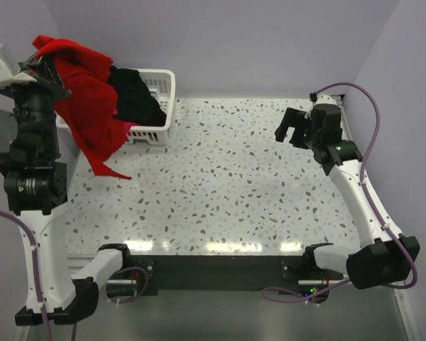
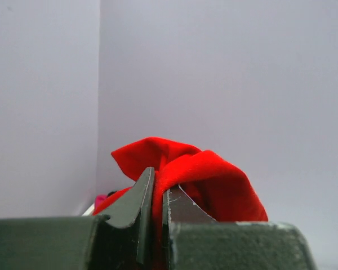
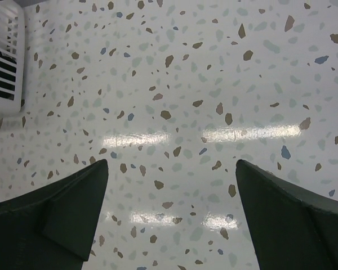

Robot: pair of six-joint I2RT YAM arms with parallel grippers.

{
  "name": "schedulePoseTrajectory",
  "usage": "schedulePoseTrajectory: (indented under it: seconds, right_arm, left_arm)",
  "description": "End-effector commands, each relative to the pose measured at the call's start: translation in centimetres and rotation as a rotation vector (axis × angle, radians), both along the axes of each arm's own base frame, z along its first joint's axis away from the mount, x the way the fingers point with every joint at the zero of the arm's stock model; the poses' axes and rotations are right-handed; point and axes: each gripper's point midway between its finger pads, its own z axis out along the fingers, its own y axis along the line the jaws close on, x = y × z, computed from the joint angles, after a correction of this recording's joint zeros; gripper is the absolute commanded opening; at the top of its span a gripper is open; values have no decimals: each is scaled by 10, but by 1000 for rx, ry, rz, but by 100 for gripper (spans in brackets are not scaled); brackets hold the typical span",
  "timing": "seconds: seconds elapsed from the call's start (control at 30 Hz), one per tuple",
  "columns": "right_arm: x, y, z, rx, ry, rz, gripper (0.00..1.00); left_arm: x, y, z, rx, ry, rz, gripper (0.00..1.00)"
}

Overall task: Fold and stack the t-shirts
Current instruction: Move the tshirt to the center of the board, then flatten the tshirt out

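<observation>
The red t-shirt needs to go down on the empty middle of the table, so my left gripper will first swing past the basket (image 1: 163, 106).
My left gripper (image 1: 44, 67) is raised high at the back left and is shut on the bright red t-shirt (image 1: 89, 106), which hangs from it down to the table beside the basket. In the left wrist view the red t-shirt (image 2: 208, 180) is pinched between the closed fingers (image 2: 138, 214), bunching above them. A black t-shirt (image 1: 136, 96) and a bit of magenta-pink cloth (image 1: 131, 128) lie in the white basket (image 1: 163, 106). My right gripper (image 1: 292, 128) is open and empty above the right side of the table; its fingers (image 3: 62, 208) frame bare tabletop.
The white lattice basket stands at the table's back left corner; its corner shows in the right wrist view (image 3: 5, 62). The speckled tabletop (image 1: 234, 185) spreads between the arms. Pale walls enclose the back and sides.
</observation>
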Motion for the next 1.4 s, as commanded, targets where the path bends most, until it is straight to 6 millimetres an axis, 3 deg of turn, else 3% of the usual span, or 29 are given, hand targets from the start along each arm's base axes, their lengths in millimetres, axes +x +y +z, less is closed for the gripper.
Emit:
schedulePoseTrajectory:
  seconds: [0.0, 0.03, 0.13, 0.37, 0.4, 0.47, 0.5, 0.57, 0.6, 0.63, 0.67, 0.73, 0.77, 0.87, 0.9, 0.97, 1.0, 1.07, 1.1, 1.13, 1.2, 1.23, 1.3, 1.37]
  right_arm:
    - [-2, 3, 25, 19, -88, 22, 99]
    - [-4, 3, 24, 16, -85, 27, 99]
    - [-9, 2, 23, 18, -83, 29, 99]
    - [-25, 0, 21, 25, -81, 25, 99]
    - [-27, 0, 18, 26, -73, 24, 99]
    - [-35, -2, 12, 22, -57, 25, 99]
    - [-38, -2, 10, 22, -50, 24, 99]
    - [-48, -4, 3, 18, -28, 24, 99]
    - [-51, -6, 1, 11, -21, 15, 99]
    - [-54, -8, -4, 6, -9, 11, 99]
    - [-58, -9, -9, 1, -1, 10, 99]
    - [-60, -9, -16, -3, 5, 15, 99]
    - [-60, -10, -24, -10, 22, 15, 99]
    - [-58, -8, -37, -18, 47, 31, 99]
    - [-56, -8, -43, -21, 67, 32, 99]
    - [-53, -6, -51, -22, 82, 38, 99]
    - [-51, -5, -57, -27, 100, 41, 99]
    - [-49, 0, -65, -17, 116, 68, 99]
    - [-48, 1, -72, -19, 135, 74, 99]
    - [-47, 1, -76, -24, 145, 80, 99]
    - [-47, 1, -85, -28, 174, 82, 99]
    - [-48, 2, -91, -29, 194, 85, 98]
    - [-50, 6, -99, -13, 220, 101, 97]
    - [-51, 9, -107, 0, 242, 108, 96]
  left_arm:
    - [-32, -17, 19, -21, -68, -94, 0]
    - [-37, -22, 18, -24, -67, -122, 0]
    - [-26, -53, -5, -64, 5, -308, 0]
    - [32, -111, -102, -198, 251, -567, 0]
    - [32, -143, -112, -180, 280, -637, 0]
    - [54, -175, -145, -137, 375, -676, 0]
    - [67, -209, -177, -111, 471, -738, 0]
    - [77, -244, -212, -51, 569, -810, 0]
    - [74, -271, -230, -18, 613, -876, 0]
    - [80, -296, -262, 20, 693, -951, 5]
    - [70, -324, -277, 56, 730, -1029, 22]
    - [69, -355, -309, 130, 801, -1092, 47]
    - [62, -369, -319, 150, 831, -1106, 64]
    - [66, -360, -340, 109, 909, -1006, 83]
    - [65, -351, -335, 93, 901, -965, 85]
    - [67, -328, -350, 66, 934, -834, 87]
    - [61, -315, -346, 61, 933, -794, 88]
    - [55, -280, -377, 44, 1017, -622, 88]
    - [50, -265, -378, 33, 1021, -574, 87]
    - [43, -246, -401, 14, 1072, -491, 86]
    - [30, -214, -414, -41, 1115, -407, 83]
    - [17, -199, -439, -87, 1175, -358, 79]
    - [6, -170, -446, -170, 1184, -294, 77]
    - [-11, -147, -467, -235, 1218, -209, 76]
